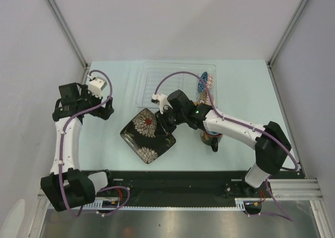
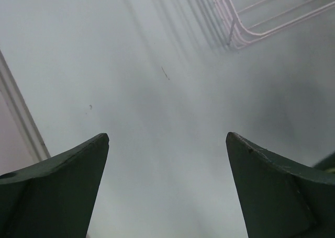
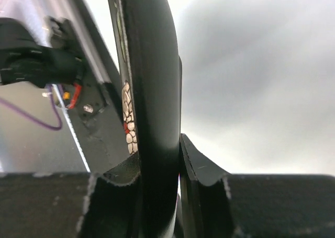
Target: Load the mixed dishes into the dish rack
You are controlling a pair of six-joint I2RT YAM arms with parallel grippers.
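The rack's empty far side is outward of my right gripper, so my right gripper should carry the plate up and outward, lower it beside the mosaic bowl and let go.
The dark square patterned plate (image 1: 147,136) is held up above the middle of the table, near the front of the clear dish rack (image 1: 157,86). My right gripper (image 1: 167,123) is shut on the plate's right edge. In the right wrist view the plate's black rim (image 3: 152,65) runs between the fingers of the gripper (image 3: 159,154). The blue-white mosaic bowl (image 1: 205,83) stands on edge in the rack's right end. The red-rimmed mug (image 1: 211,138) stands under my right arm, mostly hidden. My left gripper (image 1: 105,110) is open and empty at the left, over bare table (image 2: 167,138). The yellow plate is not in view.
The rack's near-left corner (image 2: 246,23) shows in the left wrist view. Grey walls and metal posts (image 1: 68,29) enclose the table. A black rail (image 1: 172,183) runs along the table's front edge.
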